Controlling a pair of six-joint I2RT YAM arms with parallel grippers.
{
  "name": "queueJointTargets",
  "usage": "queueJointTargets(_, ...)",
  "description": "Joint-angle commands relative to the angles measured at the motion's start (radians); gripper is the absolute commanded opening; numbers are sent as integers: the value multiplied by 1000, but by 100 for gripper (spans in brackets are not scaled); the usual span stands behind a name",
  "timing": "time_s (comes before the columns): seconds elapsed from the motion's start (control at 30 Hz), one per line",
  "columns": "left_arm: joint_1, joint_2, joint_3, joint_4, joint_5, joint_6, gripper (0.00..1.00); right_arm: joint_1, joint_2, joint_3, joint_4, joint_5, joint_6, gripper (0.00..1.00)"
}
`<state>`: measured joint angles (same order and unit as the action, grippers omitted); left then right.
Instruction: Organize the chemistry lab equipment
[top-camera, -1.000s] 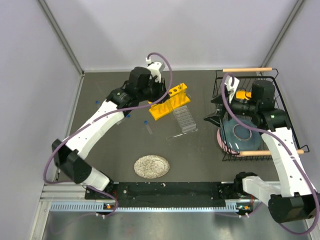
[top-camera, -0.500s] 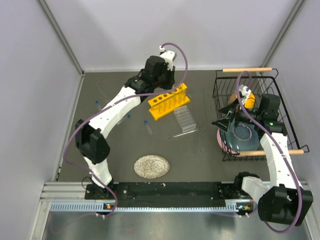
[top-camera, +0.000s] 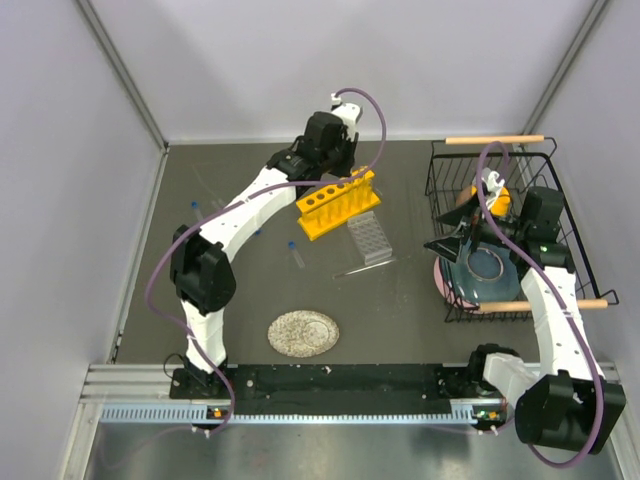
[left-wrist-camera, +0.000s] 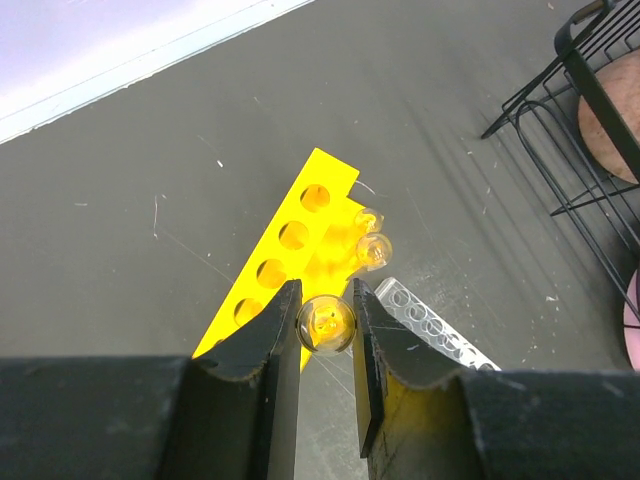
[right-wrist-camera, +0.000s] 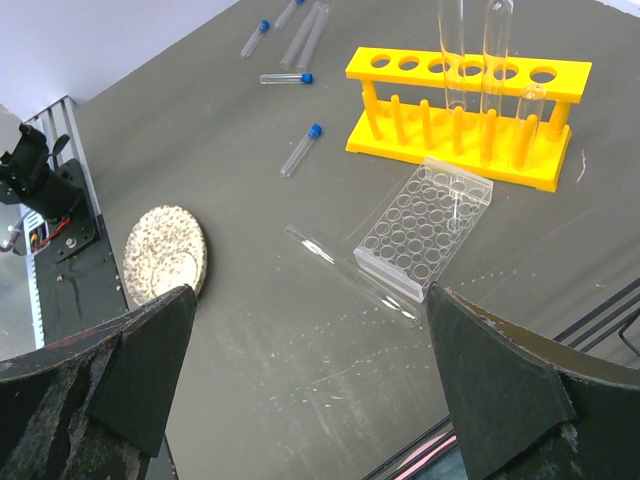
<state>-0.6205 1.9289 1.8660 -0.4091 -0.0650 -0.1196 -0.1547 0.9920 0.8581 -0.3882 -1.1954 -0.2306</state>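
The peg (top-camera: 346, 206) (left-wrist-camera: 326, 321) beside the standing tubes is bare, so my left gripper should move down over the yellow test-tube rack next and lower the glass tube onto that peg.
My left gripper (left-wrist-camera: 327, 330) is shut on a thin clear glass tube (left-wrist-camera: 327, 325), seen end-on and held upright above the yellow test-tube rack (left-wrist-camera: 290, 240). Two more glass tubes (left-wrist-camera: 372, 248) stand in that rack. From above, the left gripper (top-camera: 338, 160) hovers over the rack (top-camera: 338, 203) at its far right end. The clear gridded rack (top-camera: 368, 238) lies just in front, with a loose glass tube (top-camera: 365, 266) beside it. Blue-capped vials (right-wrist-camera: 301, 148) lie scattered to the left. My right gripper (top-camera: 442, 243) is open and empty at the basket's left edge.
The black wire basket (top-camera: 560, 200) with bowls (top-camera: 490, 270) fills the right side under my right arm. A speckled grey plate (top-camera: 303, 333) lies near the front centre. Grey walls close the table at the back and on both sides.
My left arm has swung back and to the right with the tube, ending over the rack's far right end. My right gripper has drawn back towards the basket.
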Motion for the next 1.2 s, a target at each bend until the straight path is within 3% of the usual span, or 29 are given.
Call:
queueJointTargets(0.0,4,10,58,49,-15,21,4,-13,-23,12,38,-35,-7,99)
queueJointTargets(0.83,4,96,47,32,1,40,10,-13,-21,9,35,-40,-16,99)
queueJointTargets(1.17,2,88,2,36,-15,37,36,-13,-21,4,35,-44,-24,99)
